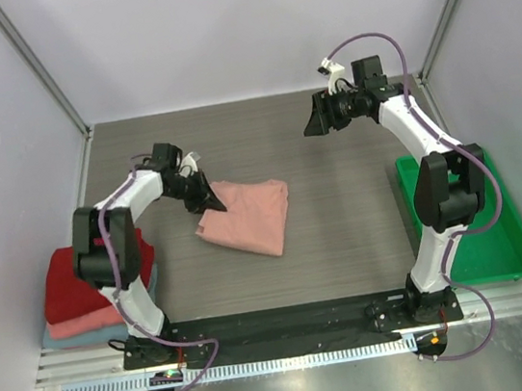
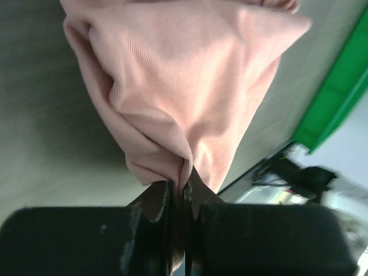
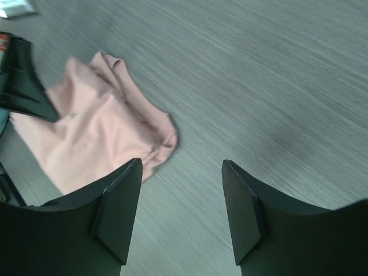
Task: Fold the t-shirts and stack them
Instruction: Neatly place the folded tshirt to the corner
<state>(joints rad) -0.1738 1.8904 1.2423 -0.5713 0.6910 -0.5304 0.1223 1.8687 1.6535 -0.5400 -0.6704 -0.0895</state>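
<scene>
The pink shirt is folded, so I should next lift my left gripper, swing it left in the top view over the dark red shirt (image 1: pixel 71 283) and release.
A folded dusty-pink t-shirt (image 1: pixel 247 216) lies in the middle of the table, seen too in the right wrist view (image 3: pixel 98 138). My left gripper (image 1: pixel 211 200) is shut on its left corner, and the cloth (image 2: pixel 178 86) bunches up between the black fingers (image 2: pixel 155 201). At the table's left edge sits a stack of folded t-shirts: dark red (image 1: pixel 69 281) on top, salmon-pink (image 1: pixel 85 324) under it, light-blue (image 1: pixel 67 339) at the bottom. My right gripper (image 1: pixel 319 121) hangs open above the far right of the table, nothing between its fingertips (image 3: pixel 118 215).
A green plastic tray (image 1: pixel 509 229) stands at the right edge, behind my right arm; its corner shows in the left wrist view (image 2: pixel 336 92). Grey wood-grain tabletop (image 1: pixel 344 232) surrounds the pink shirt. White walls enclose the back and sides.
</scene>
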